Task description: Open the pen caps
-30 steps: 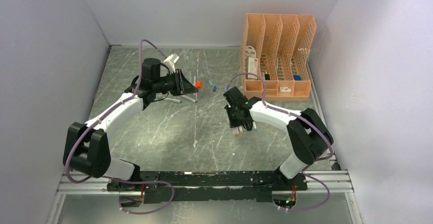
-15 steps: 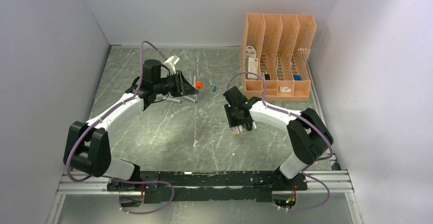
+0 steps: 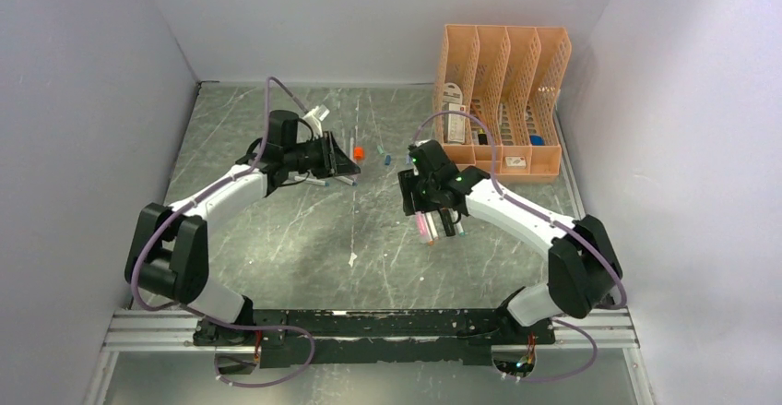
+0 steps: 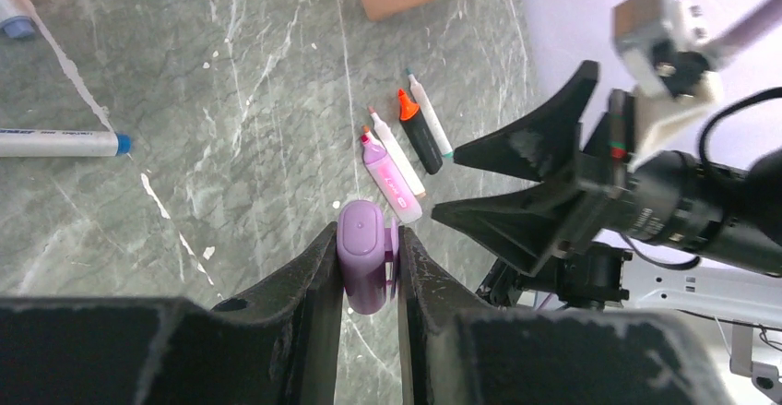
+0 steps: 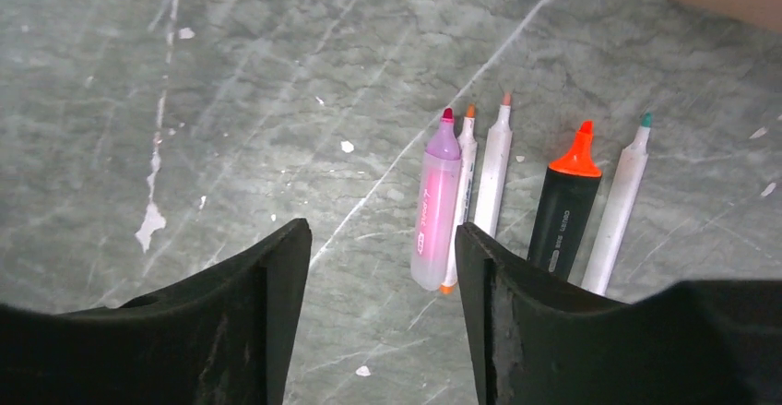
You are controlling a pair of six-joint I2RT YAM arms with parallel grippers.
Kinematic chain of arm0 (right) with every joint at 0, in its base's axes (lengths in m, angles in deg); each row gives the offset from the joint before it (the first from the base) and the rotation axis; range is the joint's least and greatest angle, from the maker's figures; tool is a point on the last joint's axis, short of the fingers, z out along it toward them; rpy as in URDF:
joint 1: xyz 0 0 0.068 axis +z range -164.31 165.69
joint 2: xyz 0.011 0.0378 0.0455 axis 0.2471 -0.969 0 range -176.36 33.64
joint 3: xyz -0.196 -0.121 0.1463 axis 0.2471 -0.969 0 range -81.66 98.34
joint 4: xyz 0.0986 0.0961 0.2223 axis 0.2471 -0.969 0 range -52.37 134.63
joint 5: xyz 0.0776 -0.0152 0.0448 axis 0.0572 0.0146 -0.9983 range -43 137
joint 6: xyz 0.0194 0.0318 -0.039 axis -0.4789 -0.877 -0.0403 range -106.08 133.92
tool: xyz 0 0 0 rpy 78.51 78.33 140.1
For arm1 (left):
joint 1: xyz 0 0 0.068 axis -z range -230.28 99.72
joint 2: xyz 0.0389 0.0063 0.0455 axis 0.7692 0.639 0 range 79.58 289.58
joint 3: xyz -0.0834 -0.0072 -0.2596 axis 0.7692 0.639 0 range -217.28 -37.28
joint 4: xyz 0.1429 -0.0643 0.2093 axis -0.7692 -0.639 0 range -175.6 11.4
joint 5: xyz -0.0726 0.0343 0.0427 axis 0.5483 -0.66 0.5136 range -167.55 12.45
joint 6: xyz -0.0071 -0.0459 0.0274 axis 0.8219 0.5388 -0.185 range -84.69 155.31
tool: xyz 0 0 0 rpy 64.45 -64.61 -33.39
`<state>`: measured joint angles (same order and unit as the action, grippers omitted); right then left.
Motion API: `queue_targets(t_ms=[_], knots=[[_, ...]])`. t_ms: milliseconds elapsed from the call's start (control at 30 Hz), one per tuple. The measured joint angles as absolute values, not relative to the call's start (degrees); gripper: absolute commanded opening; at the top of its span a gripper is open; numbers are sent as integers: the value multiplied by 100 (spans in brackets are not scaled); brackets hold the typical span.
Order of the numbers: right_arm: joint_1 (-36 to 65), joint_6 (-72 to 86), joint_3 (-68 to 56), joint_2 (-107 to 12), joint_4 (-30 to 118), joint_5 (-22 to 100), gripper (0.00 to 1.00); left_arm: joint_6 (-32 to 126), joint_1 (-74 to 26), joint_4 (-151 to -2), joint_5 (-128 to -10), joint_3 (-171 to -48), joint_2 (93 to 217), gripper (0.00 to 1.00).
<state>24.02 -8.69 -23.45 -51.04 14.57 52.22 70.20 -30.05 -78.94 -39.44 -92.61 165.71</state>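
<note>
I will move my left gripper outward and down and release the lilac cap (image 4: 365, 256) on the bare tabletop there, between the orange and blue caps.
My left gripper (image 4: 369, 239) is shut on a lilac pen cap (image 4: 365, 256), held above the table; in the top view it (image 3: 349, 160) is at the back left. My right gripper (image 5: 383, 267) is open and empty, hovering just left of a row of uncapped pens: a pink one (image 5: 436, 202), two thin white ones (image 5: 493, 170), a stubby black one with an orange tip (image 5: 561, 207) and a white one with a teal tip (image 5: 620, 207). The row also shows in the top view (image 3: 427, 230). A white pen (image 4: 55, 142) with a blue cap lies by itself.
The peach mesh organiser (image 3: 503, 101) stands at the back right. A loose orange cap (image 3: 359, 152) and small blue caps (image 3: 387, 159) lie between the arms. More pens (image 3: 325, 183) lie under the left arm. The right gripper's black fingers (image 4: 526, 184) show in the left wrist view.
The right arm has lifted and drawn back from the row of pens, its gripper now open above them. The left gripper has shifted slightly right, still holding the lilac cap.
</note>
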Motion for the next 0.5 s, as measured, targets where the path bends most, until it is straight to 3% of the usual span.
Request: queue_targets(t_ms=[100, 267, 500], knots=[[2402, -849, -2332, -4873, 1464, 5126, 67, 7016, -2964, -7927, -3946, -9309, 16702, 20], [2402, -852, -2336, -4595, 1477, 4951, 87, 6970, -2892, -8032, -4005, -9624, 16975, 20], [2402, -874, -2590, -4175, 1634, 4756, 91, 6871, -2833, -8211, -4119, -10225, 17506, 20]])
